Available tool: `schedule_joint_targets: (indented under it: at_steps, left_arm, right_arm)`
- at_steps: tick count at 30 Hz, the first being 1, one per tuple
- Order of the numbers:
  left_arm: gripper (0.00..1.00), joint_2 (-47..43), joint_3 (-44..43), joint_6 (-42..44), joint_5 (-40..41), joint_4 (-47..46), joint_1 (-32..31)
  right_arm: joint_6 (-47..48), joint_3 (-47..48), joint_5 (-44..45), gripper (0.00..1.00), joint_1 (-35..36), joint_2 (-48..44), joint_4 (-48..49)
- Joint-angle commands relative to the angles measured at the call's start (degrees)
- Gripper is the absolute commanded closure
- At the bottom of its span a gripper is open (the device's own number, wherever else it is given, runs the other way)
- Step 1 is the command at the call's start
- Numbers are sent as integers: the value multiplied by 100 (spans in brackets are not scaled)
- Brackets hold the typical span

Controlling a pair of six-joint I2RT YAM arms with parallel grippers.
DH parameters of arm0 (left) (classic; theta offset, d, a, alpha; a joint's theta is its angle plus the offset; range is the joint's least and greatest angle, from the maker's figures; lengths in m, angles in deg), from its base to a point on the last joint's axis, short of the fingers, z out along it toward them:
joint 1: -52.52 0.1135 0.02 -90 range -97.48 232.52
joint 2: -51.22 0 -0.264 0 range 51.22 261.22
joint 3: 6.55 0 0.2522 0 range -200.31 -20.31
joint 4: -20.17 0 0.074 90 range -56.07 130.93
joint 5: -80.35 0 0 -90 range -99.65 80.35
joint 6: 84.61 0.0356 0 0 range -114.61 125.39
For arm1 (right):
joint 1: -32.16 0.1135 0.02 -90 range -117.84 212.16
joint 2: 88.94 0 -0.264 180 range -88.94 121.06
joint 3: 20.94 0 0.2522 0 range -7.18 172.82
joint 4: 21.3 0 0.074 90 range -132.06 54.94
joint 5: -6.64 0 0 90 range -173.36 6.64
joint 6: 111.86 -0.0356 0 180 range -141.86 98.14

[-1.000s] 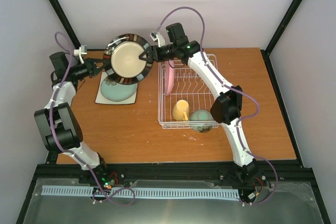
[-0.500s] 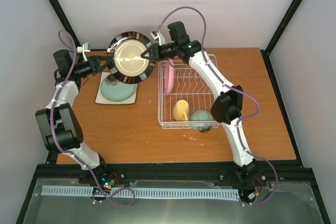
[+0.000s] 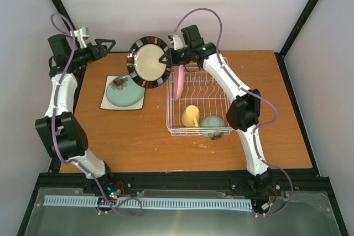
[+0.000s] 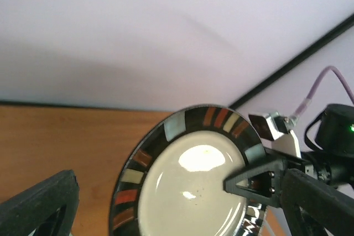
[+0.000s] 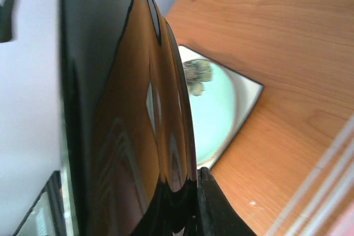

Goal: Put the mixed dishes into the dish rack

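Observation:
Next, my right gripper will swing right in the top view and down to the rack's empty slots beside the pink plate [image 3: 178, 84], lower the brown plate [image 3: 149, 62] and release.
The dark brown round plate [image 3: 149, 62], cream in the middle with a striped rim, hangs on edge above the table's back, just left of the dish rack [image 3: 218, 132]. My right gripper [image 3: 168, 58] is shut on its right rim; the right wrist view shows the plate's glossy underside [image 5: 127, 109] against one finger [image 5: 217, 211]. My left gripper [image 3: 103, 46] stands open to the left, apart from the plate [image 4: 188, 186]. In the rack stand a pink plate [image 3: 178, 84], a yellow mug [image 3: 191, 116] and a pale green bowl [image 3: 212, 125]. A teal flower-marked plate [image 3: 124, 93] lies on the cream square plate [image 3: 106, 105].
Black frame posts [image 3: 63, 15] rise at the back corners, the left one close to the left arm. The white wall [image 3: 232, 4] is right behind the held plate. Rack wires [image 5: 332, 169] show at the right wrist view's lower right.
My left gripper let go of the brown plate, opened wide and drew back to the left. The right gripper shut on the rim and carried the plate right, toward the rack.

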Motion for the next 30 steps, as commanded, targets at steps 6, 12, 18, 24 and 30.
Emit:
schedule_joint_targets:
  at_steps: [6, 12, 18, 24, 30]
  left_arm:
    - [0, -914, -327, 442, 1876, -916, 32]
    - [0, -959, -581, 888, 2647, -575, 29]
    - [0, -965, -529, 1161, 3224, -218, 25]
    - [0, -972, -522, 1321, 3645, 267, 21]
    - [0, -1102, -256, 1435, 4082, 606, 22]
  right_arm:
    - [150, 176, 1032, 97, -258, -1041, 546]
    - [247, 235, 2582, 97, -493, -1534, 37]
    - [191, -1465, 4564, 97, -606, -2991, -121]
    - [-401, -2158, 5740, 97, -602, -3478, -1398]
    - [-1047, -2468, 5722, 97, -485, -3358, -2165]
